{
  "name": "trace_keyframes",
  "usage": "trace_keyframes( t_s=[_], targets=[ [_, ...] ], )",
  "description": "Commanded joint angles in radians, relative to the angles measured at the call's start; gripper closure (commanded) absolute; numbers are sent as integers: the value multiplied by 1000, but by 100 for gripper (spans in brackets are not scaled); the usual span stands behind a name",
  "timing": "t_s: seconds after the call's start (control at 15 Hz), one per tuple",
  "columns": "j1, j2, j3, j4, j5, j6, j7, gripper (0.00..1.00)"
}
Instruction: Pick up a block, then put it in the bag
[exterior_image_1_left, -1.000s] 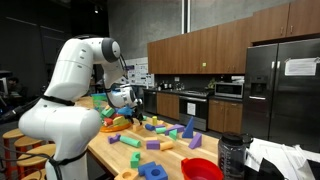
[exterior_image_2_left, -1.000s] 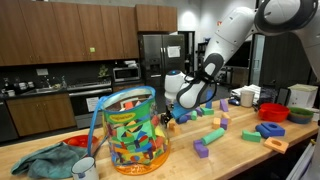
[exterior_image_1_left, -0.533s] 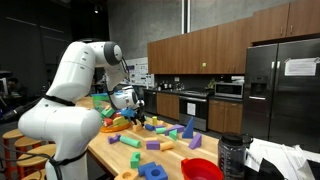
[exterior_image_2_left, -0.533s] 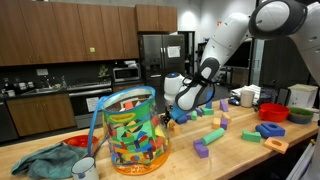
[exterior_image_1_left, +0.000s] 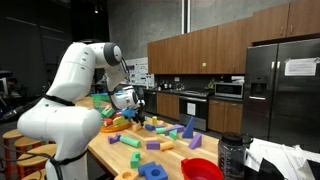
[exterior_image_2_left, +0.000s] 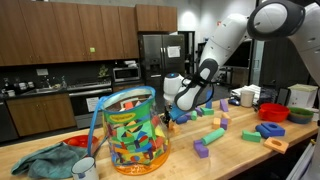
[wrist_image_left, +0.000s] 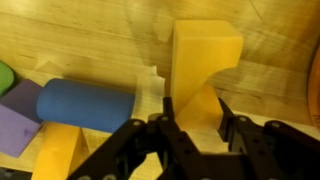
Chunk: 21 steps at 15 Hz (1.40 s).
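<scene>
My gripper lifts high next, moves over the bag's wide opening (exterior_image_2_left: 129, 100), then lowers the held yellow block and releases, since the bag's rim stands above it.
In the wrist view a yellow block (wrist_image_left: 205, 50) with a wider upper end and a narrow lower end lies on the wooden table, and my gripper (wrist_image_left: 193, 108) is shut on that narrow end, a black finger (wrist_image_left: 165, 110) on each side. In both exterior views the gripper (exterior_image_2_left: 172, 115) (exterior_image_1_left: 135, 110) sits low over the table just beside the bag (exterior_image_2_left: 135, 130), a soft green and orange bag with a wide mouth, full of coloured blocks. The arm partly hides the bag (exterior_image_1_left: 103, 101) in an exterior view.
A blue cylinder (wrist_image_left: 85, 103) and a purple block (wrist_image_left: 20, 125) lie close beside the fingers. More blocks (exterior_image_2_left: 212, 136) are scattered over the table. A red bowl (exterior_image_1_left: 202, 169), a black container (exterior_image_1_left: 232, 150), a teal cloth (exterior_image_2_left: 45, 160) and a white mug (exterior_image_2_left: 87, 168) stand nearby.
The jaws have closed from open onto the yellow block. The arm has shifted only slightly and stays low beside the bag.
</scene>
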<state>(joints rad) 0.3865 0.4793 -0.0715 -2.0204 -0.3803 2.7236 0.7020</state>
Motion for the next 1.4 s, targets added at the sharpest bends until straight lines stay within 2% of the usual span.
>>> trace_keyframes(
  t_s=[0.0,0.33,0.53,0.8,1.33],
  targets=[
    [24,3,-38,4,-11,4,7,83],
    [49,-44,-62,12,-43,-82,-17,83],
    [52,-93,-34,37,-49,-218,-43,83],
    [47,-167,31,84,-50,-328,-58,83],
    [20,-305,135,140,-72,-280,-48,83]
  ],
)
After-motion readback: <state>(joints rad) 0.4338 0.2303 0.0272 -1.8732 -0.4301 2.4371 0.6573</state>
